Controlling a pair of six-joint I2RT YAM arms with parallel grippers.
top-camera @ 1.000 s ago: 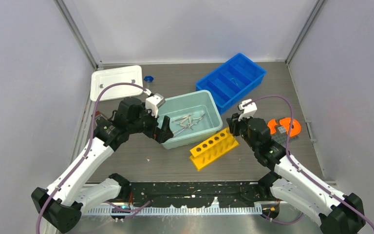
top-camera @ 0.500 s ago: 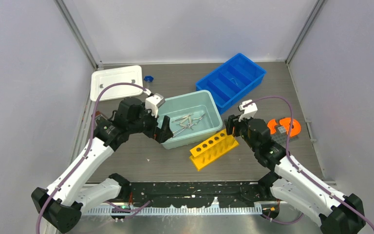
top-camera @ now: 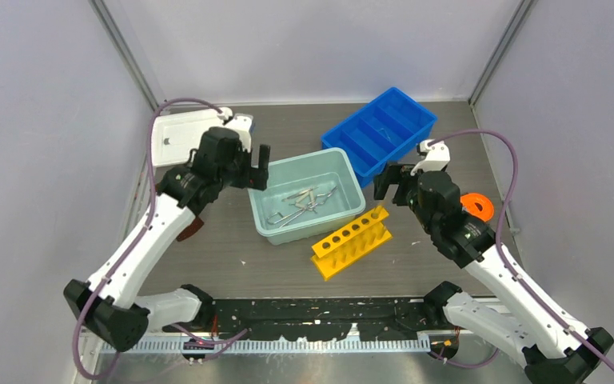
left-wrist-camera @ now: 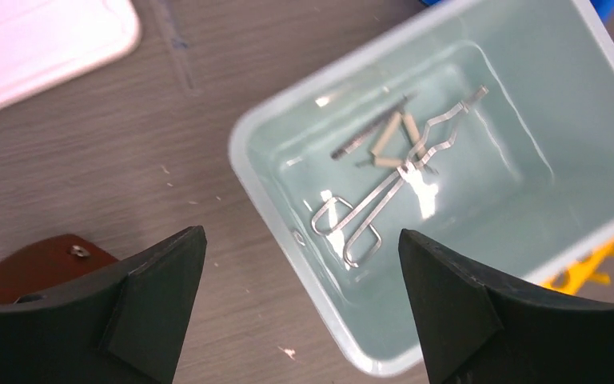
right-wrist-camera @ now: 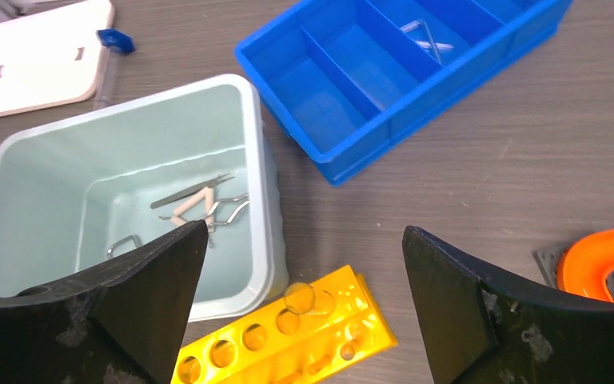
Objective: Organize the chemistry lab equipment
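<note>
My left gripper moves outward away from the tub and down onto the slim tube's clear stem (left-wrist-camera: 181, 56) next. It lies bare on the tabletop beside the white lid.
Several silvery metal tools (left-wrist-camera: 384, 200), tongs and a wire triangle among them, lie in the pale teal tub (top-camera: 344, 172). My left gripper (left-wrist-camera: 302, 240) hangs open above the tub's left rim (left-wrist-camera: 244, 160), holding nothing; it also shows in the top view (top-camera: 257, 170). My right gripper (right-wrist-camera: 304, 232) is open and empty above the yellow rack (right-wrist-camera: 320, 336), and a clear tube (right-wrist-camera: 300, 298) stands in one of the rack's holes. A slim tube with a blue cap (right-wrist-camera: 116, 40) lies beside the white lid (right-wrist-camera: 40, 56). One metal piece (right-wrist-camera: 425, 36) lies in the blue tray (right-wrist-camera: 328, 172).
The blue divided tray (top-camera: 416, 136) stands at the back right, close behind the tub. An orange part (top-camera: 480, 208) on a grey plate lies right of my right arm. A brown object (top-camera: 192, 226) lies under my left arm. The enclosure walls close in on both sides.
My right gripper opened and drew up and back from the yellow rack. My left arm rose and swung back toward the white lid, off the tub's near-left corner.
</note>
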